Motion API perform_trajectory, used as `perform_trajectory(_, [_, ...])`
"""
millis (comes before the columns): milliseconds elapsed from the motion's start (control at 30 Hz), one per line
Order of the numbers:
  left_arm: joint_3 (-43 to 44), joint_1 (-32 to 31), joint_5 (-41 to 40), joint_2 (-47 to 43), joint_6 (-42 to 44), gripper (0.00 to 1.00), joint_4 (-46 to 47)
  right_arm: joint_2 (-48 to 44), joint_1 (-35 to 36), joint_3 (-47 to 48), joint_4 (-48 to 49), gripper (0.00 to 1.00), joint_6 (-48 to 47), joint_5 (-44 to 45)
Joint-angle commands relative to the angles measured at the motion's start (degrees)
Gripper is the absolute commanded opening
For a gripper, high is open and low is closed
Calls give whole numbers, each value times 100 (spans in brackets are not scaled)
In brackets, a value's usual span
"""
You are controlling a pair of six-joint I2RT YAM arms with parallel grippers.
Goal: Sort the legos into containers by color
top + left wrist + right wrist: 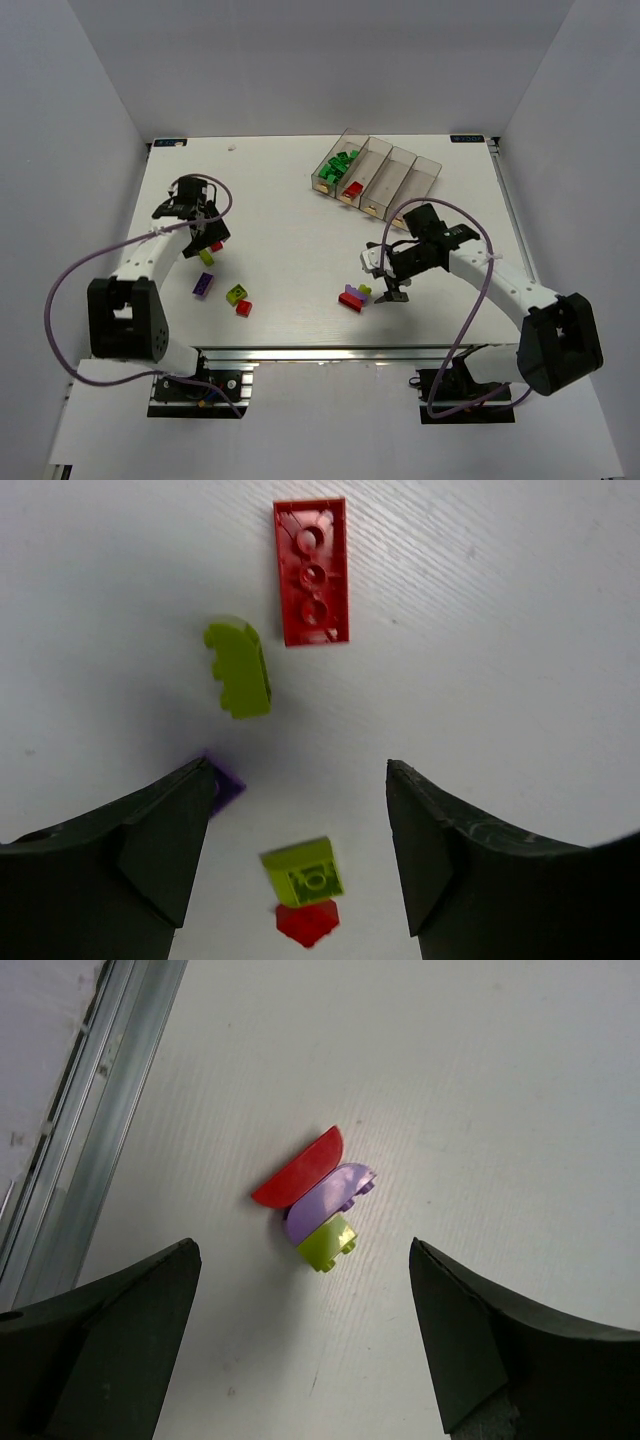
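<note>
The left gripper lowers its open fingers next astride the long sides of the red plate (217,245) (312,572) below it, since the plate's narrow width lines up with their gap.
Four clear containers (383,176) stand joined in a row at the back right; the leftmost holds green legos (340,164), the one beside it a red lego (353,188). My left gripper (204,236) (300,780) hangs open and empty above loose legos: a red plate (312,572), a yellow-green brick (240,667), a purple one (226,780) half hidden by the left finger, and another yellow-green brick (303,870) touching a small red one (307,922). My right gripper (388,292) (305,1260) is open and empty over a touching red (298,1167), purple (325,1203) and yellow-green (327,1242) cluster.
The aluminium rail (95,1110) of the table's near edge runs in front of the right-hand cluster. White walls enclose the table on three sides. Purple cables loop from both arms (75,270).
</note>
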Motion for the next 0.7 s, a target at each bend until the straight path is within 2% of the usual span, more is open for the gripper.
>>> perform_trajectory(0, [676,163,-356,490,569,79,92,-402,22,9,532,89,948,-428])
perform_trajectory(367, [1680,278,-462,2134,1000,77,259,-754,22,-255,638,89,1274,-366])
perform_trajectory(467, [1767,278,-277,2390,1000,71,268,-754,22,-202,673,89,1345,-375])
perform_trajectory(667, [1505,278,-259,2549,965,68,373,-771,5,-27,664,89,1433,-401])
